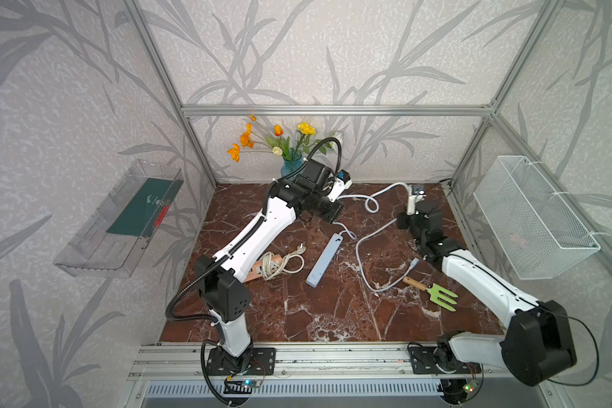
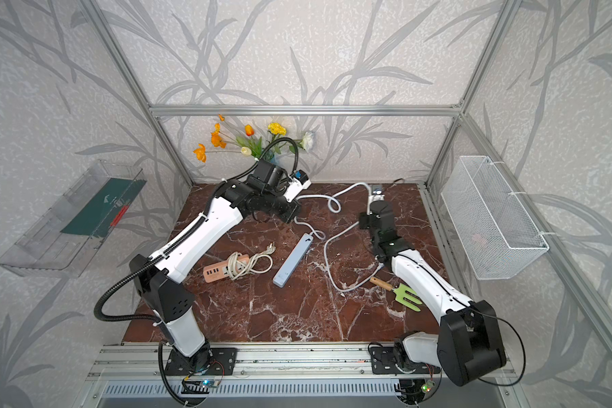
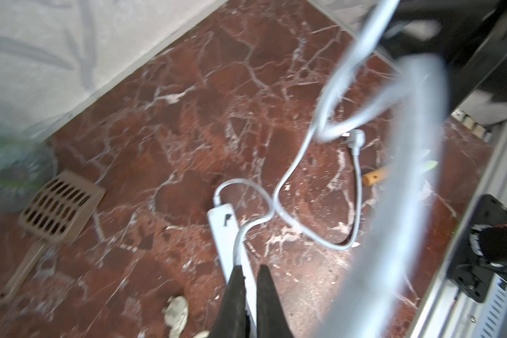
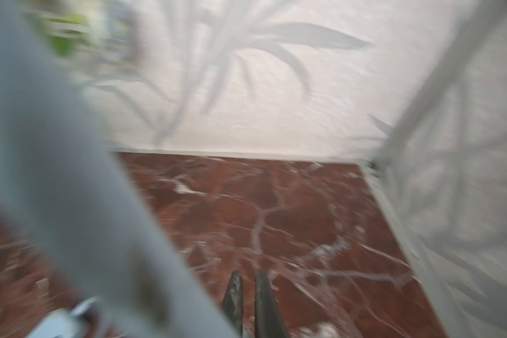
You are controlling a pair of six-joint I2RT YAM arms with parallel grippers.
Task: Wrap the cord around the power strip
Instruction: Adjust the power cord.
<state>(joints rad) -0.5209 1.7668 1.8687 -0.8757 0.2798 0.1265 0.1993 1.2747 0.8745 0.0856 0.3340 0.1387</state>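
Note:
I need to pull my left gripper toward the flower vase (image 1: 292,167) (image 3: 14,171) next, away from my right gripper. I should then release the power strip's white cord, as its loop sags between them.
The pale blue power strip (image 1: 324,259) (image 2: 292,261) (image 3: 226,231) lies flat mid-table. Its white cord (image 1: 371,206) (image 3: 290,175) leaves the strip's far end, curls, and rises into my left gripper (image 1: 335,216) (image 3: 250,286), which is shut on it above that end. From there the cord sags in a loop across to my right gripper (image 1: 413,193) (image 4: 248,292), raised near the back right and shut on it. The remaining cord drops to the table and curves round to the plug (image 1: 413,264) (image 3: 356,137). A blurred cord strand (image 4: 56,175) crosses the right wrist view.
An orange power strip (image 1: 272,266) with its cord wound round it lies left of the blue one. A green garden fork (image 1: 438,291) lies by the plug. A flower vase (image 1: 290,166) stands at the back. A beige slotted scoop (image 3: 60,207) lies near it. A wire basket (image 1: 534,219) hangs on the right wall.

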